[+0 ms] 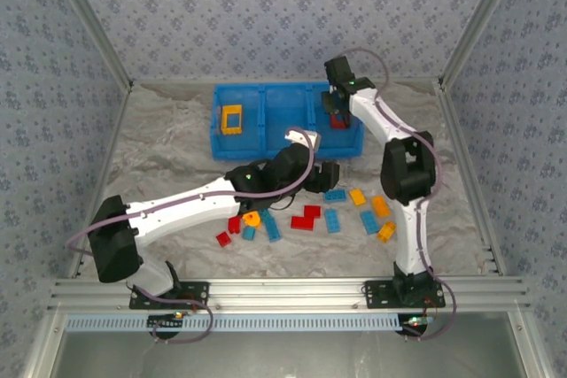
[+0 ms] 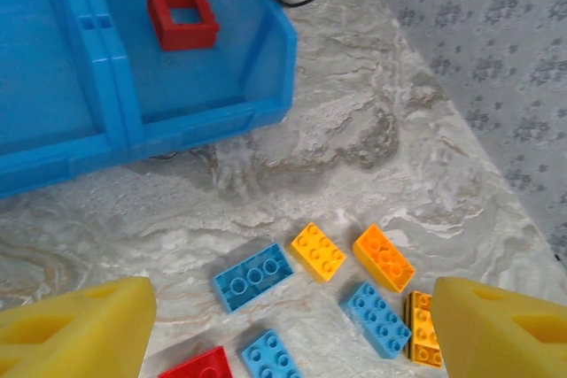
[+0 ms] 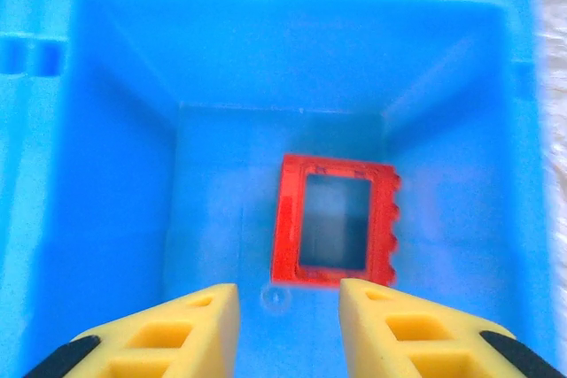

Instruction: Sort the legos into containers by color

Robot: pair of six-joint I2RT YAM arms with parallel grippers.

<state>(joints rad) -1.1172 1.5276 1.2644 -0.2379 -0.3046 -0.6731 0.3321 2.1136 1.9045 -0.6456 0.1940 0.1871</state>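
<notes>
The fingers of the robot's left gripper will next go back and down, around the long sides of the blue brick [image 1: 272,229] beside the round yellow piece.
The blue three-compartment bin [image 1: 266,146] stands at the back of the table. A yellow frame [image 1: 232,120] lies in its left compartment and a red frame [image 3: 335,220] on the floor of its right one. My right gripper [image 3: 290,329] hangs open above that right compartment, nothing between its fingers, the red frame lying loose below. My left gripper [image 2: 292,329] is open wide over the loose legos: blue bricks [image 2: 252,276], a yellow brick [image 2: 319,251], an orange brick [image 2: 384,258], a red piece [image 2: 199,367]. More red, blue and yellow bricks [image 1: 306,216] lie scattered in front of the arms.
A grey-white marble pattern covers the table. Patterned walls and metal posts [image 1: 465,33] enclose it on three sides. The left arm [image 1: 177,210] stretches across the near left. Bare table lies left of the bin and along the far right.
</notes>
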